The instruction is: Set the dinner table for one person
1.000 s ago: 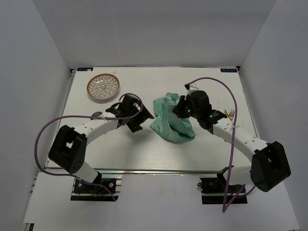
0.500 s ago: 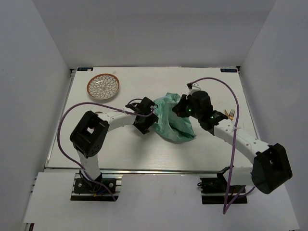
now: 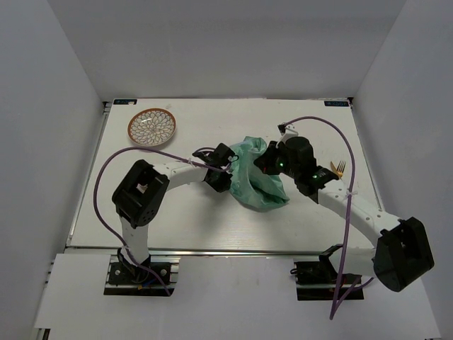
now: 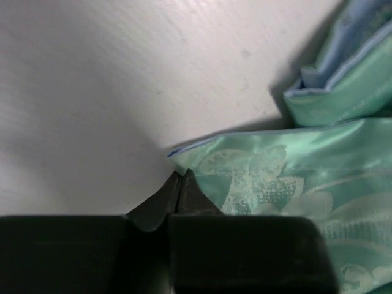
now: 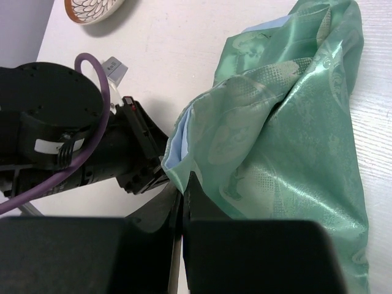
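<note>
The tabletop is bare just left of the crumpled mat in the top view, so my left gripper should lift the mat's corner, spread it that way and let it go while still high above the table.
A crumpled green patterned cloth mat [image 3: 256, 180] lies bunched in the middle of the white dinner table [image 3: 205, 219]. My right gripper [image 3: 264, 163] is shut on a hem of the mat [image 5: 288, 122], its tips [image 5: 184, 184] pinching the edge where the pale blue underside shows. My left gripper [image 3: 228, 171] is at the mat's left side. In the left wrist view its tips [image 4: 182, 175] meet on a corner of the mat [image 4: 294, 184], low over the tabletop [image 4: 110, 92]. The left gripper's black body [image 5: 144, 165] shows just beside the right one.
A round dish with an orange rim and a petal pattern [image 3: 151, 128] sits at the back left, also in the right wrist view as the dish [image 5: 92, 7]. A fork [image 3: 340, 168] lies right of the right arm. A silver rail [image 3: 212, 249] runs along the near edge.
My left arm has swung right to the mat's left edge and its jaws have gone from wide open to closed on the corner. The right gripper has kept its hold, almost still.
</note>
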Tool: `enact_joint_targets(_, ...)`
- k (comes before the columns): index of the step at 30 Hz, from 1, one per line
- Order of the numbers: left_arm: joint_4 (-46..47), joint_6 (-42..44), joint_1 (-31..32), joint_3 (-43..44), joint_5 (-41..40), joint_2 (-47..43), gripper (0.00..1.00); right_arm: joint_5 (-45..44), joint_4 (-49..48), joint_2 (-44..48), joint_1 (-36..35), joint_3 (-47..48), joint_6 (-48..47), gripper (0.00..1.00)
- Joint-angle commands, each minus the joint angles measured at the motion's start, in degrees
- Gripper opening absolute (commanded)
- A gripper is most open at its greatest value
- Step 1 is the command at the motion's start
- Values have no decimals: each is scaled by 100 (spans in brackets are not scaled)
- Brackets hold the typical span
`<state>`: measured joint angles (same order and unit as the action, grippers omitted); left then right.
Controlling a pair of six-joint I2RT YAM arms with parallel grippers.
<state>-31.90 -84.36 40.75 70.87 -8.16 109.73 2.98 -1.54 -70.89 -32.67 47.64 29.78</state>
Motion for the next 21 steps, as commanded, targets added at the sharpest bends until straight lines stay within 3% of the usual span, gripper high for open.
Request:
enact_joint_targets(1,-159,-37,38,-161,-107,110,6,79,-250,277,23,-70,46,0)
enact_joint_targets(6,52,94,38,-250,-255,-39,0,352,-268,418,58,-123,89,0)
enact_joint_targets(10,245,945,-85,-30,-344,-276,0,563,-294,489,102,-88,203,0)
enact_joint_targets(13,-602,1307,-85,643,-1088,-636,0,538,2,559,146,227,256,0)
enact_joint_targets(15,-1340,1500,-85,1302,-1833,-1013,0,100,467,760,181,665,413,0)
enact_joint_targets(19,-2336,1721,-138,2147,-3005,-1997,0,-2137,2345,1567,260,1317,1090,0)
enact_joint_targets(21,-2618,1861,-138,2290,-3461,-2832,0,-2547,2824,1911,261,1633,1301,0)
